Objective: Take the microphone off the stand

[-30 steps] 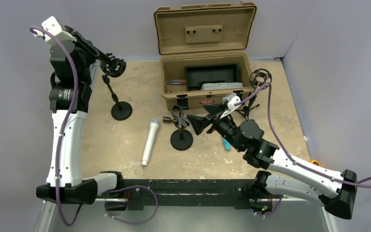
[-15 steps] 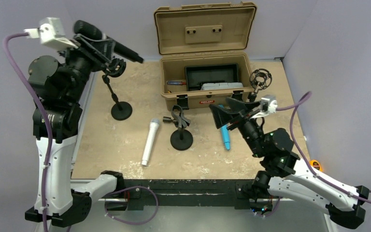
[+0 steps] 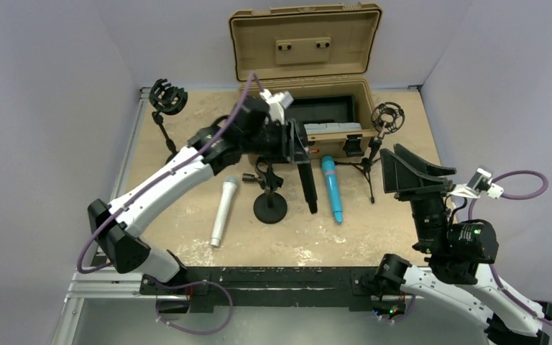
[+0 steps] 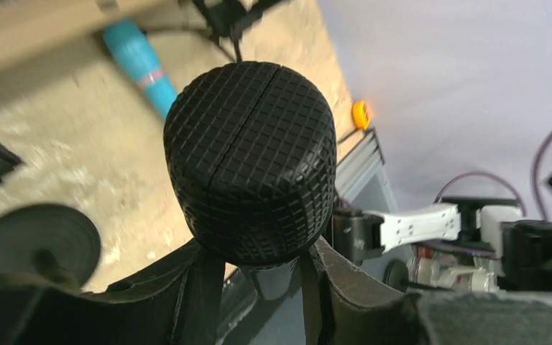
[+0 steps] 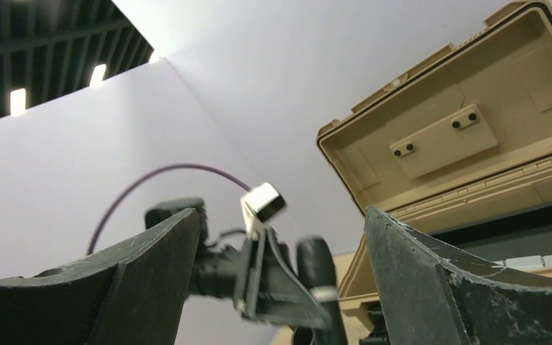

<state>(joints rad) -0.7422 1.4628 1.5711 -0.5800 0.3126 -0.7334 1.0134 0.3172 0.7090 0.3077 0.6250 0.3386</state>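
The left gripper lowers almost straight down next, laying the black microphone onto the tabletop (image 3: 310, 227) (image 4: 147, 212) beside the teal microphone. It then releases it, since that part of the tabletop lies clear.
My left gripper (image 3: 295, 147) is shut on a black microphone (image 3: 306, 183), which hangs slanting down over the middle of the table, its tip close to the surface. In the left wrist view its gridded head (image 4: 251, 162) sits between my fingers (image 4: 201, 287). The tall stand (image 3: 167, 97) at the far left has an empty shock mount. My right gripper (image 3: 410, 172) is open and empty, raised at the right. The right wrist view looks between its open jaws at the held microphone (image 5: 320, 287).
A white microphone (image 3: 223, 210) and a teal microphone (image 3: 332, 190) lie on the table. A short clip stand (image 3: 269, 205) stands between them. Another shock-mount stand (image 3: 388, 118) stands at the right. An open tan case (image 3: 305, 72) sits at the back.
My left arm has lifted the black microphone out of the far-left stand and swung it right and down to the table's middle. My right arm has pulled back to the right and risen.
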